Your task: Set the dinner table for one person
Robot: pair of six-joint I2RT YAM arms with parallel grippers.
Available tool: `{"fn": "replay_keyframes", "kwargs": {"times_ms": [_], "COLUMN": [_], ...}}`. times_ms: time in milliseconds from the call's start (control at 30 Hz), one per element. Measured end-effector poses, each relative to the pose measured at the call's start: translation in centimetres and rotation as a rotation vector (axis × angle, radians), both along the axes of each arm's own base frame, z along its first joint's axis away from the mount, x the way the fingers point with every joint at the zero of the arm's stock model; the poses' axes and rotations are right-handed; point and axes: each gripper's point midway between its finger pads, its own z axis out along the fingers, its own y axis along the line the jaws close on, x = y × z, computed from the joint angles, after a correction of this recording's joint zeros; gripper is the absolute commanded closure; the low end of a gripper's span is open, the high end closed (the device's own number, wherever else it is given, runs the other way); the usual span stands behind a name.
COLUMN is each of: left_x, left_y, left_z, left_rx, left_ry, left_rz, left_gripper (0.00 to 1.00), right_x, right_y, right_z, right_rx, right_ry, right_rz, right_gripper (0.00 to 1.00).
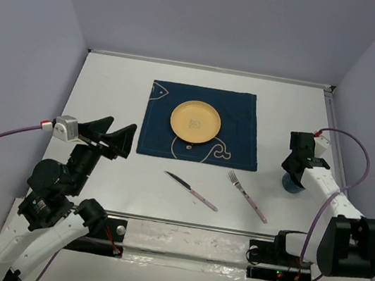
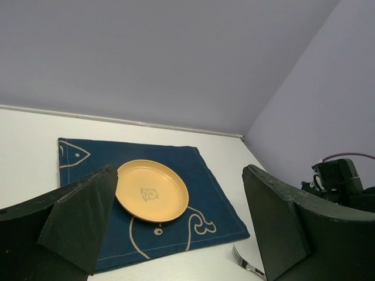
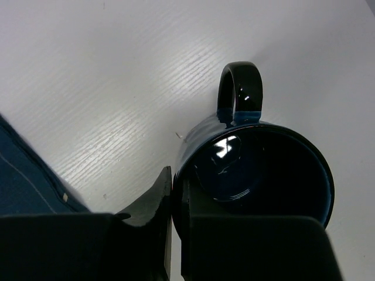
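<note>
The right gripper carries the mug outward and over the mat next, to release it at the mat's empty far corner on the mug's side.
The white dinner table (image 1: 109, 92) holds a dark blue whale-print mat (image 1: 242, 113) with a yellow plate (image 1: 195, 121) on it. A knife (image 1: 190, 191) and a fork (image 1: 248, 196) lie on the bare table in front of the mat. My right gripper (image 1: 295, 173) is at the right of the mat, shut on the rim of a dark blue mug (image 3: 258, 170): one finger inside, one outside (image 3: 155, 199). The mug's handle (image 3: 240, 88) points away from the fingers. My left gripper (image 1: 121, 129) is open and empty, raised left of the mat; its wrist view shows the plate (image 2: 152, 190) and the fork's tines (image 2: 241, 260).
Lavender walls enclose the table on the back and both sides. A metal rail (image 1: 181, 223) runs along the near edge in front of the arm bases. The right arm (image 2: 340, 181) shows at the right of the left wrist view.
</note>
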Motion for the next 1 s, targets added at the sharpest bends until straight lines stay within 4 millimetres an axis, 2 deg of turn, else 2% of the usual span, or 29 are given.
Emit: {"fn": "replay_keyframes", "kwargs": {"times_ms": [100,167,200,233,300,333,367,433,500,533,600,700,833,1000], "left_x": [0.0,0.0,0.0,0.0,0.0,0.0,0.1,0.1,0.1,0.1,0.2,0.2,0.4,0.6], "left_y": [0.0,0.0,0.0,0.0,0.1,0.1,0.1,0.2,0.3,0.3,0.3,0.4,0.4,0.5], "left_z": [0.0,0.0,0.0,0.0,0.0,0.0,0.0,-0.1,-0.1,-0.1,-0.1,-0.2,-0.3,-0.5], "left_rx": [0.001,0.002,0.002,0.002,0.003,0.003,0.004,0.004,0.004,0.004,0.004,0.007,0.014,0.021], "left_ry": [0.0,-0.001,-0.001,-0.001,0.0,0.0,0.0,0.001,0.002,0.002,0.004,0.006,0.01,0.015], "left_rz": [0.0,0.0,0.0,0.002,0.004,0.005,0.008,0.013,0.017,0.018,0.022,0.027,0.03,0.04], "left_gripper": [0.01,0.01,0.01,0.01,0.01,0.01,0.01,0.01,0.01,0.01,0.01,0.01,0.01,0.01], "right_x": [0.2,1.2,2.3,4.1,6.7,8.3,10.8,14.4,17.9,19.2,22.0,24.9,27.4,28.3], "right_y": [0.3,1.0,1.8,3.2,5.6,7.5,10.0,13.4,16.8,17.9,19.9,21.5,22.8,23.0], "right_z": [1.7,4.4,6.3,9.0,12.1,13.7,15.8,17.1,17.0,16.7,14.6,11.0,7.4,4.2], "right_rx": [-0.003,-0.015,-0.019,-0.028,-0.036,-0.043,-0.056,-0.057,-0.064,-0.066,-0.067,-0.072,-0.095,-0.123], "right_ry": [-0.027,-0.071,-0.104,-0.156,-0.214,-0.238,-0.273,-0.309,-0.301,-0.296,-0.256,-0.175,-0.1,-0.027], "right_rz": [0.035,0.087,0.128,0.188,0.275,0.337,0.417,0.518,0.62,0.655,0.727,0.797,0.866,0.909], "right_gripper": [1.0,1.0,1.0,1.0,1.0,1.0,1.0,1.0,1.0,1.0,1.0,1.0,1.0,1.0]}}
